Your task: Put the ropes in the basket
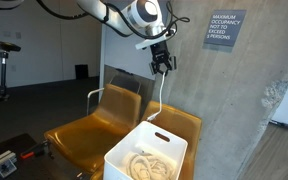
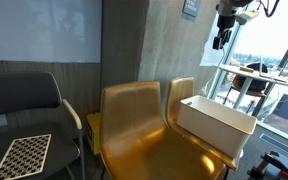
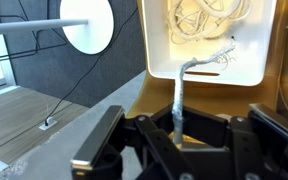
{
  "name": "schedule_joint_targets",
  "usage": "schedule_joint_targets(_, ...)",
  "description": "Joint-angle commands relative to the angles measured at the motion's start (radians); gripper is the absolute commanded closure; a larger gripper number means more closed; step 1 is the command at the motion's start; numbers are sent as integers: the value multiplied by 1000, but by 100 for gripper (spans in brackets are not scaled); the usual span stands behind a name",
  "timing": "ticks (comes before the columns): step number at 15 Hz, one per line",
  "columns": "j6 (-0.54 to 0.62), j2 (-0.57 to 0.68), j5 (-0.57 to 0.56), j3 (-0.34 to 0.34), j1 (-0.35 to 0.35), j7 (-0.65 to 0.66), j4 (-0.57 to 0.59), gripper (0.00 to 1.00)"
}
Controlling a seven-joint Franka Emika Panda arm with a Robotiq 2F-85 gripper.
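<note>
My gripper is going to move down next toward the cream tangle in the white basket to release the shorter rope. My fingers are still high above the basket's rim.
The white basket (image 1: 119,160) stands on the right mustard chair and holds a cream tangle of rope (image 1: 144,166). It also shows in an exterior view (image 2: 214,125) and in the wrist view (image 3: 164,55), with the coiled rope (image 3: 199,18) inside. My gripper (image 1: 162,66) hangs high above the basket, shut on a shorter rope (image 1: 161,95) that dangles straight down toward it. In the wrist view the held rope (image 3: 180,95) runs from between the fingers (image 3: 179,128) down to the basket's rim, its lower end hanging just above it. In an exterior view the gripper (image 2: 221,40) is at the upper right.
Two mustard-brown chairs (image 1: 89,130) stand side by side against a grey wall. A dark chair (image 2: 24,110) with a checkered board (image 2: 24,155) is beside them. A round white table base (image 3: 87,25) and a cable lie on the floor. A window and tables are behind (image 2: 249,75).
</note>
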Motion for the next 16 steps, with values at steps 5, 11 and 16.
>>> schedule_joint_targets(5,12,110,125,12,-164,-79,18,100)
schedule_joint_targets(11,-62,176,313,34,-273,-160,-10,100)
schedule_joint_targets(16,-33,158,338,41,-262,-157,-113,100)
